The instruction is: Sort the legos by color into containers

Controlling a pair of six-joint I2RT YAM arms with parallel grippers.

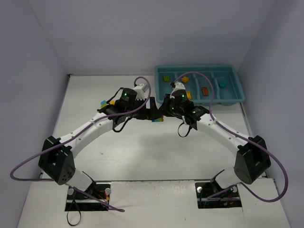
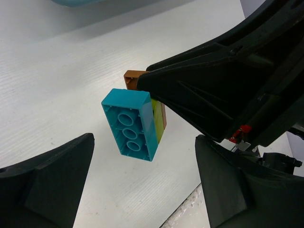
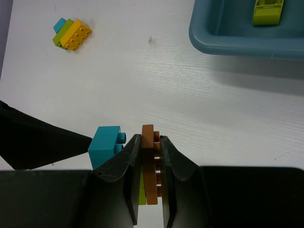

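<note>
I will next move my right gripper outward and to the right in the top view, then release over the container section holding an orange brick, because that color matches.
My right gripper (image 3: 148,138) is shut on an orange brick (image 3: 150,164) that belongs to a small clump held above the table. A thin green piece (image 3: 142,190) and a cyan brick (image 3: 104,145) are joined to that orange brick. In the left wrist view the cyan brick (image 2: 130,124) shows its hollow underside just ahead of my left gripper (image 2: 142,159), which is open and touches nothing. From above, the two grippers (image 1: 148,113) (image 1: 164,110) meet at the clump (image 1: 156,119). The teal tray (image 1: 240,92) of containers stands at the back right with legos in it.
A second clump (image 3: 71,33) of cyan, green and yellow bricks lies on the table by the left arm (image 1: 105,102). In the tray lie a green brick (image 1: 166,78), an orange brick (image 1: 205,90) and a cyan brick (image 1: 222,84). Walls enclose the table.
</note>
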